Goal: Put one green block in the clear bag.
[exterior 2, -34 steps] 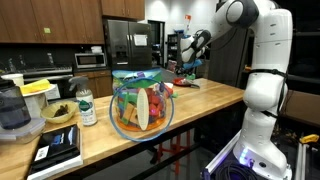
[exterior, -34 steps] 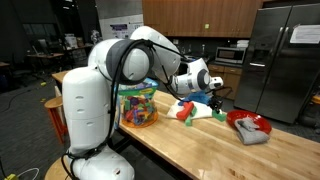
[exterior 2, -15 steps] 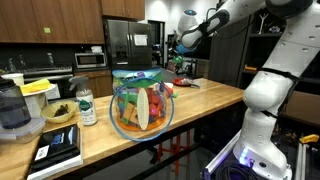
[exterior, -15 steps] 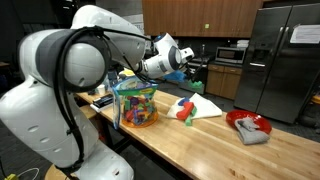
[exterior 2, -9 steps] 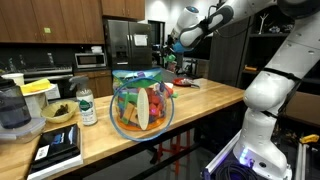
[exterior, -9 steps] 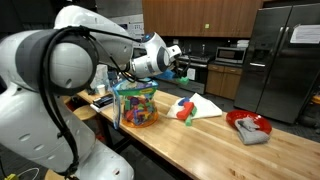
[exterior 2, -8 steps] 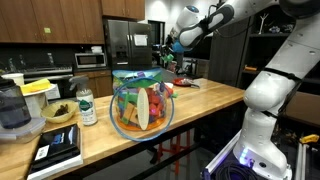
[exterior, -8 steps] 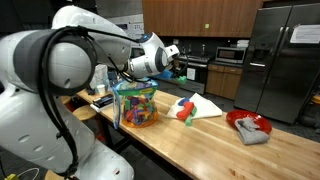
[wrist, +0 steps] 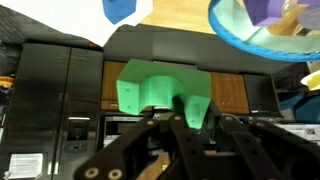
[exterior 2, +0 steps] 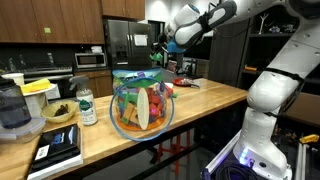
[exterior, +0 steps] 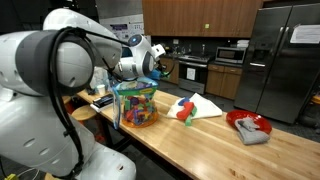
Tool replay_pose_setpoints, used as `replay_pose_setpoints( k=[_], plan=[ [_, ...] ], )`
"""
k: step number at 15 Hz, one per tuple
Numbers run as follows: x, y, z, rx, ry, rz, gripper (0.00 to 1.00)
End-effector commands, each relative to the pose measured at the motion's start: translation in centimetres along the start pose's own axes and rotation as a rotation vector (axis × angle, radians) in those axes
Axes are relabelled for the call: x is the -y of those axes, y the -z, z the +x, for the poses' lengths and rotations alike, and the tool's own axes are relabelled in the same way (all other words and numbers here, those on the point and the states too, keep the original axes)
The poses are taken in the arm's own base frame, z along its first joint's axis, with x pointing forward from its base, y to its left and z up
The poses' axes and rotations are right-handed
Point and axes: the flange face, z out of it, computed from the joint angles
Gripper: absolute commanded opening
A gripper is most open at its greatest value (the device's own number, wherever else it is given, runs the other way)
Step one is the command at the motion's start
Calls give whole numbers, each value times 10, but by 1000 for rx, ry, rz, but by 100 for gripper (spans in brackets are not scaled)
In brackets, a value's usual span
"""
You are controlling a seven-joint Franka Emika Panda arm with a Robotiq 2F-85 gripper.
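Observation:
The green block is beside the clear bag's rim. I will next move it with my gripper toward the bag's open top, then go down to release it.
In the wrist view a bright green block (wrist: 150,86) sits between the fingers of my gripper (wrist: 200,112), which is shut on it. The gripper (exterior: 157,63) hangs in the air just above and beside the top of the clear bag (exterior: 137,103), which stands upright on the wooden counter with many-coloured blocks showing through. In an exterior view the gripper (exterior 2: 160,47) is above and behind the bag (exterior 2: 140,100). The bag's bluish-green rim (wrist: 255,35) fills the wrist view's upper right corner.
A white sheet (exterior: 205,108) with red and green blocks (exterior: 184,109) lies mid-counter. A red bowl with grey cloth (exterior: 249,126) is further along. A bottle (exterior 2: 86,106), a small bowl (exterior 2: 57,113) and a dark jug stand beyond the bag.
The arm has swung away from the white sheet and risen, carrying the green block over to the top of the clear bag. The jaws stayed shut.

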Motion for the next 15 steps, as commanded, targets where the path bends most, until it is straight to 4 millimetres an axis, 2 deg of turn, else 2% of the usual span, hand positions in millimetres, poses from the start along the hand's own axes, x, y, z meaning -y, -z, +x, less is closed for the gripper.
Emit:
replay_pose_setpoints(
  k=[1,6,15],
  plan=[
    [18,3,-8,-11,47,78,6],
    [39,0,-20,32,134,165,6],
    [56,1,-34,92,351,250,6]
  ],
)
